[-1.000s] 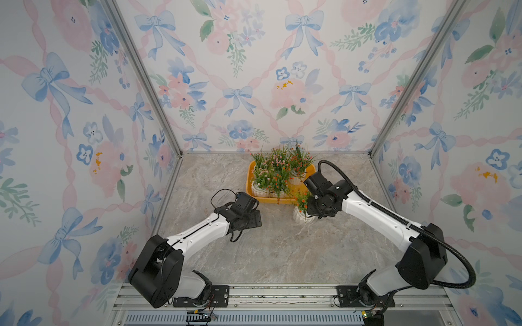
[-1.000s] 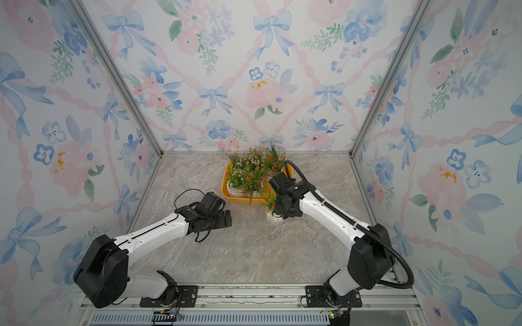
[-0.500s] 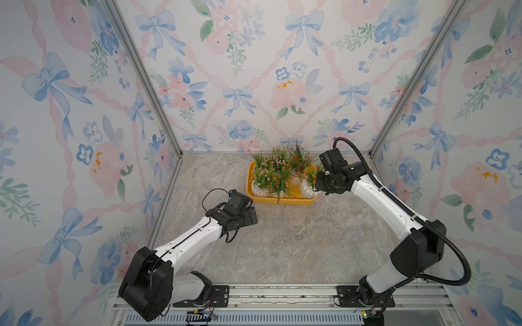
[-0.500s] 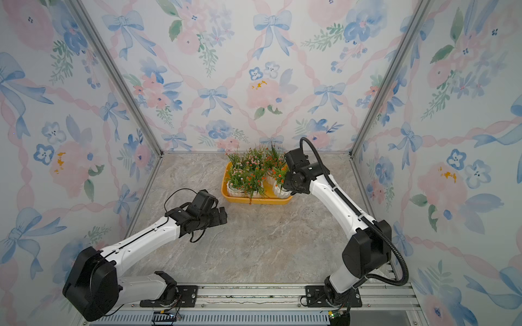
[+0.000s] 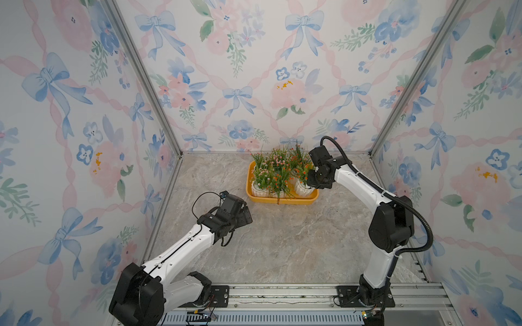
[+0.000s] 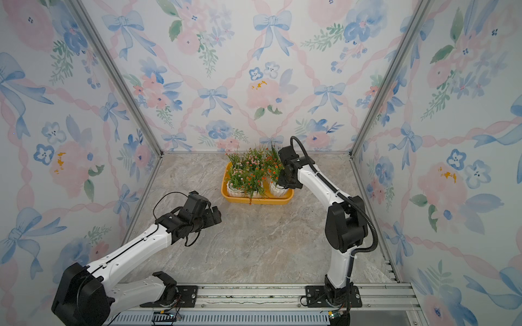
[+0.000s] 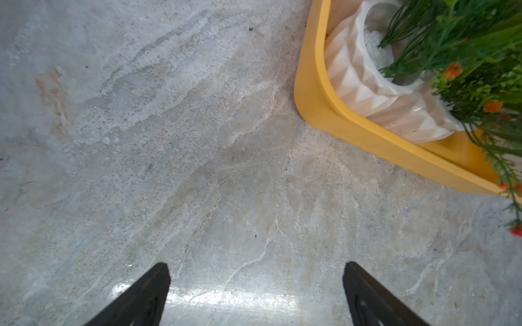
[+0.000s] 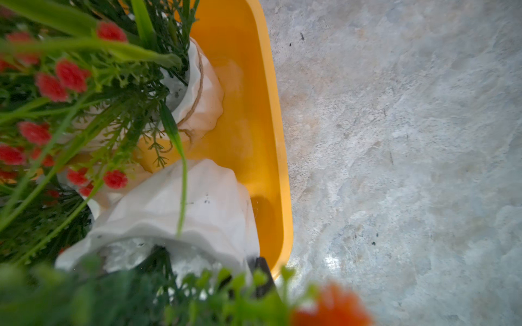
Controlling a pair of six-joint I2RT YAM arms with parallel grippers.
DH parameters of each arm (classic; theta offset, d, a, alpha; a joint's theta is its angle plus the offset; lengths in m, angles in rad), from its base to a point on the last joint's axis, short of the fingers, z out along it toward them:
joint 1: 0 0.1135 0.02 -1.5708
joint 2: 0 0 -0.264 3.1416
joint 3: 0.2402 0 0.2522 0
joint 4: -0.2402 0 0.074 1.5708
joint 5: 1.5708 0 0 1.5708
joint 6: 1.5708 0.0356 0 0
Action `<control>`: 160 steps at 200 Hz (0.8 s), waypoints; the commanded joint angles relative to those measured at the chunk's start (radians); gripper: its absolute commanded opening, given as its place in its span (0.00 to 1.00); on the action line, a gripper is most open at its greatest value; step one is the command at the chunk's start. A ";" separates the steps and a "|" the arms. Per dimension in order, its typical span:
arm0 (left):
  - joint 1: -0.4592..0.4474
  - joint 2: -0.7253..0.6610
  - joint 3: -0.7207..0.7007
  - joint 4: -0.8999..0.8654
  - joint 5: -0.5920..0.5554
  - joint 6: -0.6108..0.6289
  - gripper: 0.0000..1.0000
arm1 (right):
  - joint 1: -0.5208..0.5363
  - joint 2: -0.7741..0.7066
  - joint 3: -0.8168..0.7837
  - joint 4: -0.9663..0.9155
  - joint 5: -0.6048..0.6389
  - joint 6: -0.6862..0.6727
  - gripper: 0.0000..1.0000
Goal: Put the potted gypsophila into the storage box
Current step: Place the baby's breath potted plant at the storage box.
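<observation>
The right gripper eases down toward the packed pots next and sets the ribbed pot on the box's bottom to release the pot's rim, because it still leans.
The storage box (image 5: 282,200) (image 6: 255,201) is a shallow yellow-orange tub at the back of the marble table, packed with potted gypsophila (image 5: 275,169) (image 6: 251,169) in pink and orange-red. My right gripper (image 5: 312,180) (image 6: 284,182) is shut on the rim of one white ribbed pot (image 5: 303,189) (image 8: 197,209), held tilted and low inside the box's near right corner. In the right wrist view one black finger (image 8: 261,271) shows outside the rim, the other hidden by sprigs. My left gripper (image 5: 247,216) (image 6: 216,216) (image 7: 255,278) hangs open and empty over bare table, short of the box's left corner (image 7: 319,93).
Flowered walls close in the table on three sides, with metal posts in the back corners. A rail with both arm bases (image 5: 214,293) runs along the front edge. Another white pot (image 8: 203,98), tied with twine, stands in the box beyond the held one.
My right gripper has lifted the pot from the table in front of the box and brought it over the rim into the box's right end. The left gripper has drawn back a little to the left.
</observation>
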 commanded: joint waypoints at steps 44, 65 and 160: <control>0.023 0.005 -0.009 -0.008 -0.007 -0.041 0.98 | 0.021 0.110 0.048 0.087 0.017 -0.030 0.00; 0.024 -0.002 -0.010 -0.009 -0.006 -0.039 0.98 | 0.026 0.163 0.109 0.040 0.043 -0.049 0.00; 0.035 -0.042 -0.034 -0.010 -0.024 -0.081 0.98 | 0.029 0.236 0.192 -0.094 0.036 -0.100 0.28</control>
